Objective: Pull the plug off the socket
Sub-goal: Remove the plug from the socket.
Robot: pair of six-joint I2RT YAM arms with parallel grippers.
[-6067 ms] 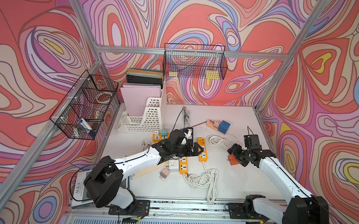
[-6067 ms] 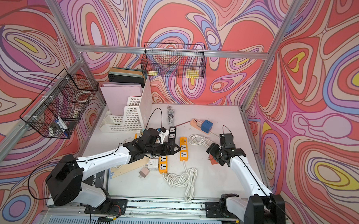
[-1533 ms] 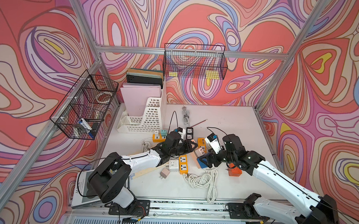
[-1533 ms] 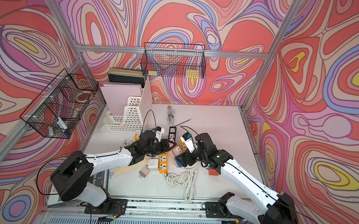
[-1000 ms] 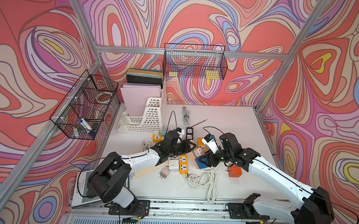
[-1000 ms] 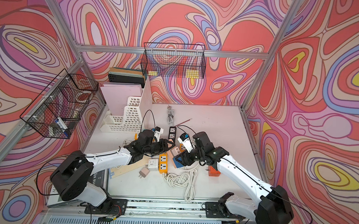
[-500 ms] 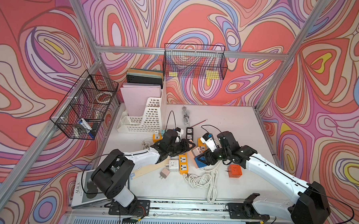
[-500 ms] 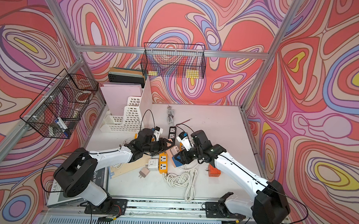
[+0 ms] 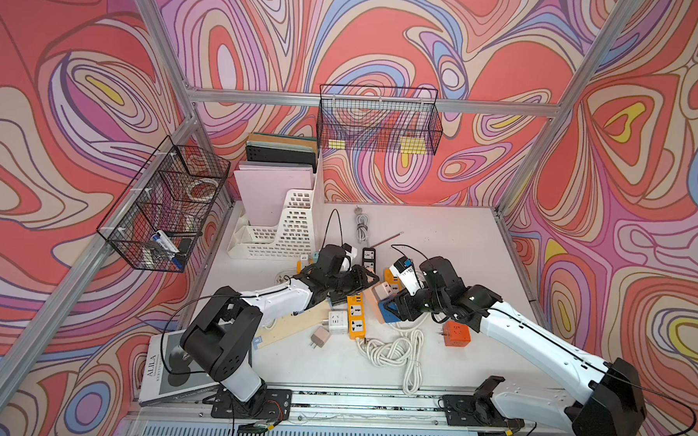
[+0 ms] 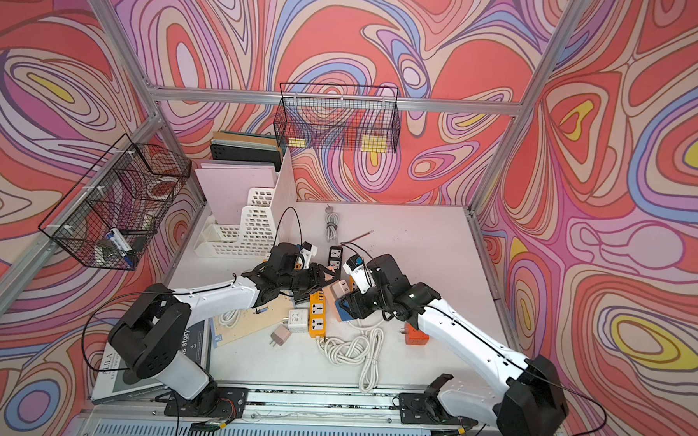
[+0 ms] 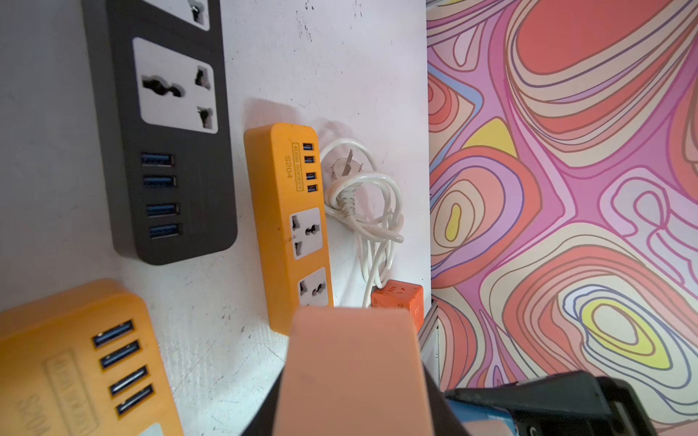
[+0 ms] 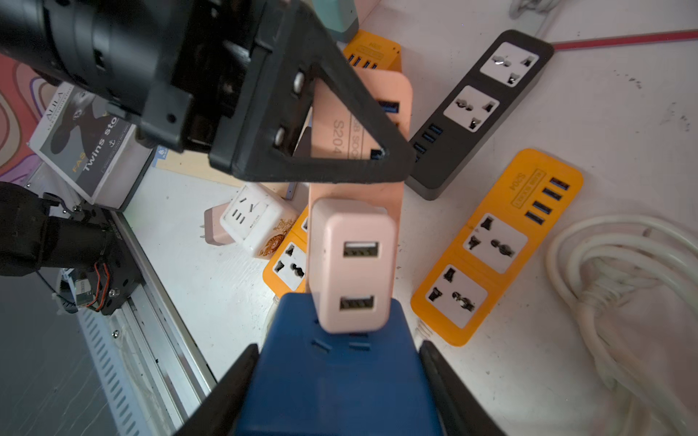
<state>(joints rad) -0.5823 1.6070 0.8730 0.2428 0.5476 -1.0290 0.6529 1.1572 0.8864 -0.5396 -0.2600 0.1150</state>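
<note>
Next, as my left gripper holds the pink power strip, my right gripper pulls the blue plug off the pink power strip (image 9: 372, 296), goes down to the tabletop outward of the orange cube and releases it.
The socket is a pink power strip (image 9: 372, 296) (image 12: 391, 204), held up off the table. My left gripper (image 9: 361, 277) (image 10: 321, 275) (image 12: 389, 166) is shut across its USB end, and the strip fills the gap between the jaws in the left wrist view (image 11: 351, 370). The plug is a blue cube (image 9: 388, 310) (image 10: 345, 309) (image 12: 340, 377) sitting against the strip's other end, its prongs hidden. My right gripper (image 9: 397, 307) (image 10: 356, 303) (image 12: 338, 349) is shut on its two sides. A pale pink USB charger (image 12: 351, 264) is also stuck in the strip beside the plug.
On the table below lie three orange power strips (image 9: 355, 314) (image 12: 494, 241), a black strip (image 12: 479, 109), a white cube adapter (image 9: 338, 321), a small pink charger (image 9: 320, 339), an orange cube (image 9: 455, 333) and a coiled white cable (image 9: 390, 346). A white file rack (image 9: 286, 232) stands at the back left.
Both my arms have carried the strip and plug together slightly left and toward the back. Both grippers have closed on them and the plug still sits against the strip.
</note>
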